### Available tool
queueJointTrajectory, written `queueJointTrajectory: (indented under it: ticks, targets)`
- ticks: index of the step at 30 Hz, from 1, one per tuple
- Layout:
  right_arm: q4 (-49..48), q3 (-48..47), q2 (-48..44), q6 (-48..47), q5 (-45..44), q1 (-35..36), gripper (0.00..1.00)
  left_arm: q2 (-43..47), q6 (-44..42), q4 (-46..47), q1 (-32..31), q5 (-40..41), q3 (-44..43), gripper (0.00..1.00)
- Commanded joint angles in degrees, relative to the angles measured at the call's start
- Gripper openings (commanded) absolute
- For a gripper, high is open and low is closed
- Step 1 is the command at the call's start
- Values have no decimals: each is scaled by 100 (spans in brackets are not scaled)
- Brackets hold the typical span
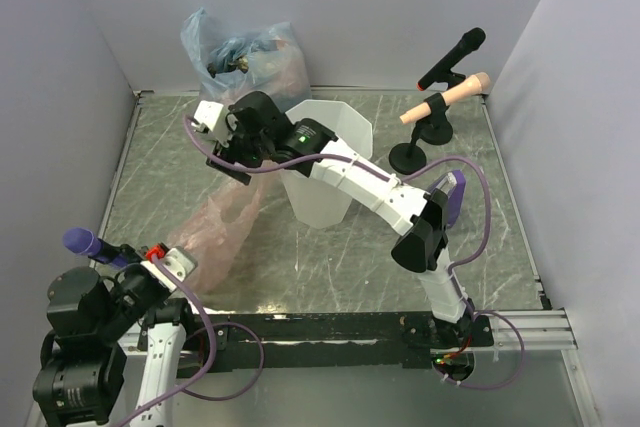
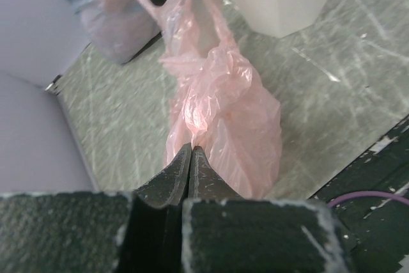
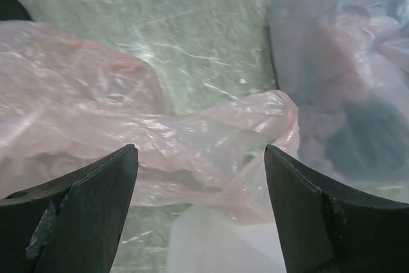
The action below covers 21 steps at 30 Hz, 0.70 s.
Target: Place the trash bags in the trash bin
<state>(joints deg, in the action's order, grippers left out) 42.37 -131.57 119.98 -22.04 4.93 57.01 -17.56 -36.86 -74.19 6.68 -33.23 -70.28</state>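
Observation:
The robot's right gripper will next move toward the bluish bag, then center its open fingers over the pink bag's far edge point(image 3: 281, 130).
A pink trash bag point(image 1: 215, 232) lies stretched from the near left toward the white faceted trash bin point(image 1: 330, 162). My left gripper point(image 1: 176, 265) is at the bag's near end. In the left wrist view its jaws point(image 2: 192, 149) are shut, pinching the pink bag point(image 2: 223, 113). My right gripper point(image 1: 232, 155) reaches across to the left of the bin and is open. In the right wrist view point(image 3: 201, 158) the bag's upper part point(image 3: 160, 132) lies between the fingers, beside the bin point(image 3: 217, 247). A stuffed clear-bluish bag point(image 1: 240, 52) stands behind the bin.
Two microphones on black stands point(image 1: 435, 117) are at the back right. Grey walls close in the back and both sides. A black rail point(image 1: 330, 327) runs along the near edge. The bluish bag also shows in the right wrist view point(image 3: 358, 94).

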Motion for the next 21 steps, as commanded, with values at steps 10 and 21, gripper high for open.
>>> queueJointTrajectory:
  ticks: [10, 21]
  targets:
    - [-335, -158, 428, -872, -1037, -217, 82, 482, -119, -412, 27, 713, -12, 1]
    - [-370, -202, 807, -925, -1091, -261, 54, 508, -76, -394, 18, 722, 67, 1]
